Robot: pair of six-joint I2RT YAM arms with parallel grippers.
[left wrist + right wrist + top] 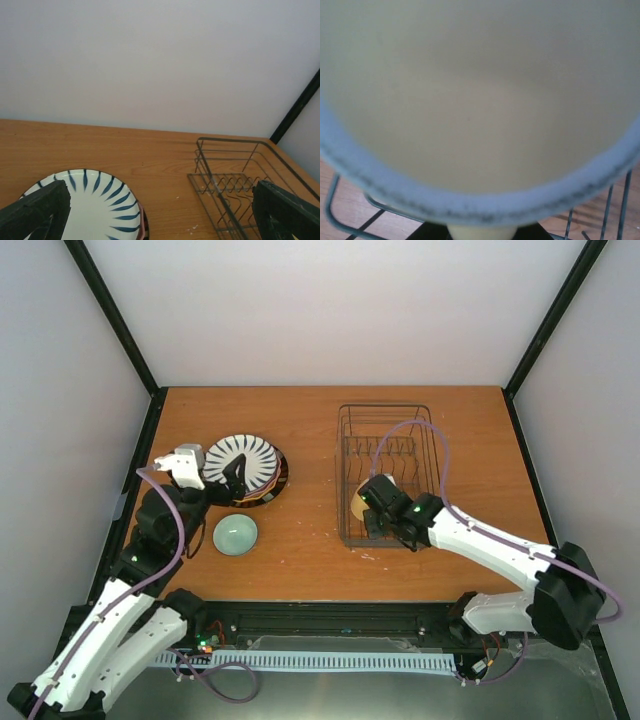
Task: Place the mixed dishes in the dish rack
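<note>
The pale yellow mug comes down onto the rack's near wire bottom, inside the rack's side bar, next. My right gripper releases it there, since that bottom lies below my gripper.
The white plate with dark radial stripes tops a stack at the left, with a pink plate's edge and a dark rim under it. My left gripper hovers over the stack's near side, open and empty, its fingers wide apart. The pale green bowl sits on the table in front of the stack. My right gripper is shut on the pale yellow mug at the near left corner of the dish rack. The mug fills the right wrist view, over the rack's wires.
The rack stands right of centre, its upright dividers in the far half. The wooden table is closed in by white walls and black frame posts at the back corners.
</note>
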